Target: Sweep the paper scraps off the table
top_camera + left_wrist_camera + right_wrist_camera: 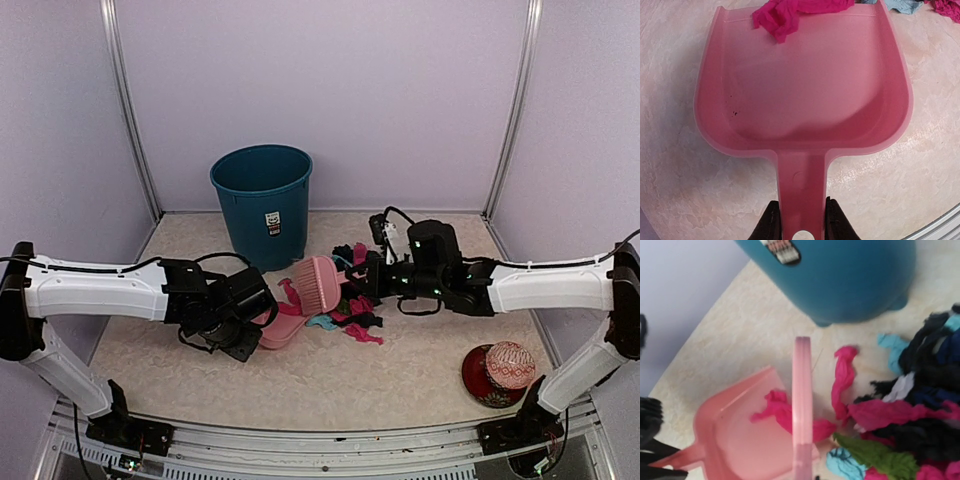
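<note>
My left gripper is going to pull back toward the metal bar next, sliding the dustpan away to let go of its handle, because scraps crowd the dustpan's opening.
The paper scraps (355, 322) lie in a mixed pile of magenta, black, navy, green and light blue on the table (400, 385), between the two grippers. They also show in the right wrist view (910, 410). My left gripper (243, 325) (801, 224) is shut on the handle of the pale pink dustpan (283, 328) (805, 85), which lies flat with its mouth toward the pile. One magenta scrap (782, 17) (775, 410) rests at the pan's mouth. My right gripper (368, 276) holds the pink brush (318, 283) (802, 405) over the pan's mouth; its fingers are hidden in the wrist view.
A teal bin (263, 205) (840, 275) stands behind the dustpan near the back wall. A red patterned ball (511, 365) sits on a dark red dish at the front right. Walls close in the table on three sides.
</note>
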Robot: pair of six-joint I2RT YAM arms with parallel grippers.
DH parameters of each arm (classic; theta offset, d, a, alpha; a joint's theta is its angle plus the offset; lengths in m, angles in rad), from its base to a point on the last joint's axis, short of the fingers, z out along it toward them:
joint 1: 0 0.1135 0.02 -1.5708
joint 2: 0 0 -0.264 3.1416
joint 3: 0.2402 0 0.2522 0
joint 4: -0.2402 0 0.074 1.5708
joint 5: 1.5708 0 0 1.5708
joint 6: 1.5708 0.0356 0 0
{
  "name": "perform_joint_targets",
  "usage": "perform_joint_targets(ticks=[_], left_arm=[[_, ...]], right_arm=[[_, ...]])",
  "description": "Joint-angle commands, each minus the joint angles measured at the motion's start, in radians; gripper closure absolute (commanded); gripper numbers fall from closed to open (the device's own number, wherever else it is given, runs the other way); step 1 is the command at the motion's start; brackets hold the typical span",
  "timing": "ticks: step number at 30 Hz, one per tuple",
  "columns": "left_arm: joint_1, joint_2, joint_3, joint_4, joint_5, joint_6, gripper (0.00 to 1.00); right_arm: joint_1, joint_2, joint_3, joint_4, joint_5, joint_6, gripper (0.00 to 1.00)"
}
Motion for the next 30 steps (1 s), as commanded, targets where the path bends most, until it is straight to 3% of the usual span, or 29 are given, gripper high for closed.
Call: perform_joint_targets(ticks=[1,6,17,30], left_arm=[[-0.01,-0.026,-0.01,-0.01,-0.007,-0.01,1.0],[-0.01,-0.03,-0.007,-0.022,0.002,-0.011,1.0],[-0.063,-0.098,-0.014,-0.093,0.076,-0.082,1.0],[-0.152,-0.077,-0.11,-0.005,0.09,-0.182,1.0]], right_arm=[[-0.003,-0.108,-0.011,-0.031,0.059,-0.031,1.0],[-0.004,-0.177,-0.015,-0.006,0.026,-0.025,1.0],[0.014,-0.131,-0.039,0.065,-0.026,-0.016,1.0],[0.013,-0.245,-0.117,-0.043,0.134,-0.106,1.0]])
